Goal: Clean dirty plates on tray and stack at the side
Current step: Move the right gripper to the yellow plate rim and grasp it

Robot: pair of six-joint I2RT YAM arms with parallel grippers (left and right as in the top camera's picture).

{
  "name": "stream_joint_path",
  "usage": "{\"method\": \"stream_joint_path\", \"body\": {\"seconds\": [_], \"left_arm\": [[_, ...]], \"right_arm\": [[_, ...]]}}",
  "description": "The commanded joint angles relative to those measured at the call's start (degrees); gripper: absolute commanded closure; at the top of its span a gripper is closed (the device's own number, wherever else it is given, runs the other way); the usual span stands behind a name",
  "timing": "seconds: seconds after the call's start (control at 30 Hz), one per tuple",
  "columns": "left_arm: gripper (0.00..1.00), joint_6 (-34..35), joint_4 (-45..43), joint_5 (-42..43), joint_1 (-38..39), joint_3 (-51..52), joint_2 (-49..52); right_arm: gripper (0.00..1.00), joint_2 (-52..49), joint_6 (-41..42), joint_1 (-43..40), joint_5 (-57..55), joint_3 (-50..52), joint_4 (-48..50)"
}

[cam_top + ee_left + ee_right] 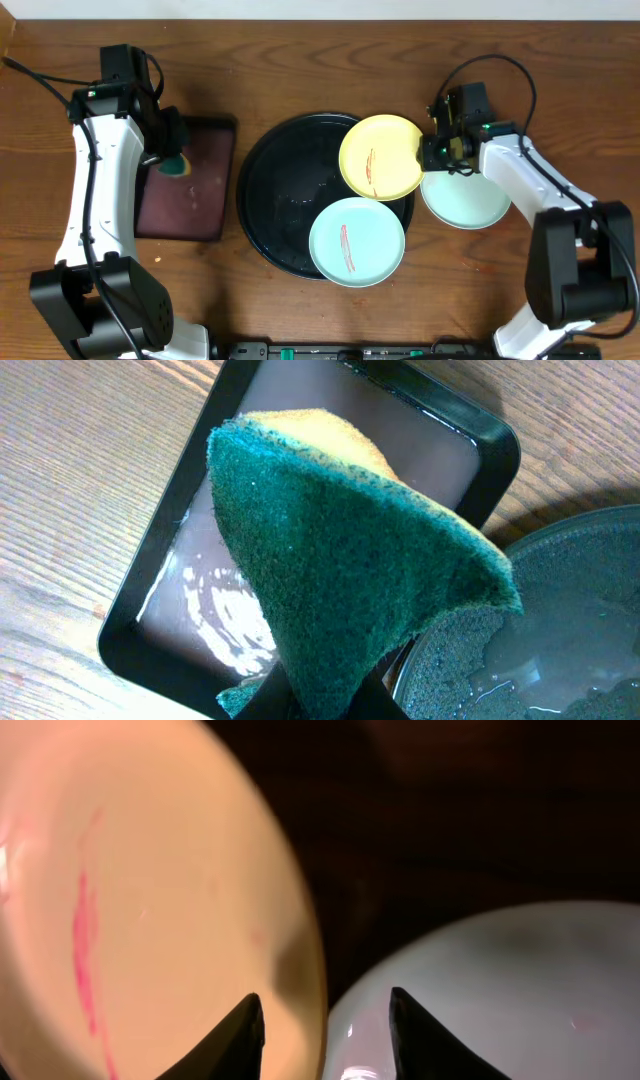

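Observation:
The pale yellow plate's edge is next for my right gripper, which should move slightly outward along it and then close there.
The black round tray sits mid-table. A pale yellow plate with a red smear rests on the tray's upper right rim. A mint-green plate, also smeared red, lies at the tray's lower right. Another mint-green plate lies on the table right of the tray, with no smear showing. My right gripper is open; in its wrist view the jaws straddle the yellow plate's edge, beside the mint plate. My left gripper is shut on a green-and-yellow sponge.
A dark maroon rectangular tray lies left of the black tray, with the sponge hanging over it. Its wet floor shows in the left wrist view, next to the round tray's wet surface. Bare wooden table surrounds everything.

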State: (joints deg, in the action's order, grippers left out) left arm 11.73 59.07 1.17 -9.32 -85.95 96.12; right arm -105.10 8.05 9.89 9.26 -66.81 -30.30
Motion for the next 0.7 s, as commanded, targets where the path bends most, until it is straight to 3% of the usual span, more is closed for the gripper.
{"method": "stream_joint_path", "body": {"seconds": [0.0,0.23,0.43,0.67], "left_arm": [[0.93,-1.0,0.0,-0.3,-0.2,0.3,0.1],[0.92,-1.0,0.0,-0.3,-0.2,0.3,0.1],[0.92,-1.0,0.0,-0.3,-0.2,0.3,0.1],[0.92,-1.0,0.0,-0.3,-0.2,0.3,0.1]], "right_arm": [[0.63,-1.0,1.4,0.1,0.0,-0.8,1.6],[0.77,-1.0,2.6,0.1,-0.2,-0.8,3.8],[0.79,-1.4,2.6,0.1,-1.3,-0.8,4.0],[0.91,-1.9,2.6,0.1,-1.3,-0.8,4.0]]}}
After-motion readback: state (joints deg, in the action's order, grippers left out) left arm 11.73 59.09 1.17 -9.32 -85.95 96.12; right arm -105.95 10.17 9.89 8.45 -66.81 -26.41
